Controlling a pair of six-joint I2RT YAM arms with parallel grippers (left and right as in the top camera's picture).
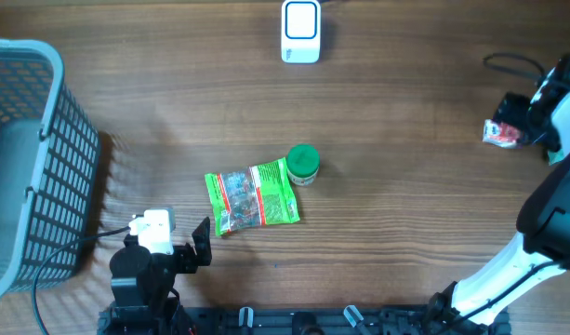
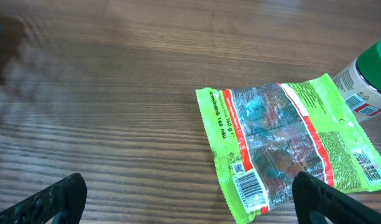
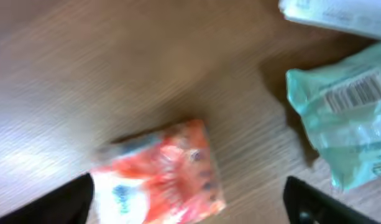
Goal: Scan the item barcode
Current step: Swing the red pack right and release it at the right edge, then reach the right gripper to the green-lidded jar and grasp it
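Observation:
Next, the right gripper swings across and lowers open fingers around the jar. The jar's green lid (image 1: 303,160) faces up far to its left in the overhead view.
A white barcode scanner (image 1: 301,31) stands at the table's far edge. Mid-table lies a green snack packet (image 1: 252,197) (image 2: 283,149), barcode side up, with a green-lidded jar (image 1: 303,165) (image 2: 370,74) beside it. My left gripper (image 1: 168,249) (image 2: 190,199) is open just short of the packet's near-left corner, touching nothing. At the far right a red and white packet (image 1: 501,135) (image 3: 162,177) lies on the wood. My right gripper (image 1: 514,123) (image 3: 190,199) hovers over it with its jaws spread wide, clear of both sides of the packet.
A grey wire basket (image 1: 52,140) fills the left edge of the table. In the right wrist view a pale teal packet (image 3: 345,112) with a barcode and a white item (image 3: 339,15) lie just beyond the red packet. A black cable (image 1: 512,63) runs along the right rear.

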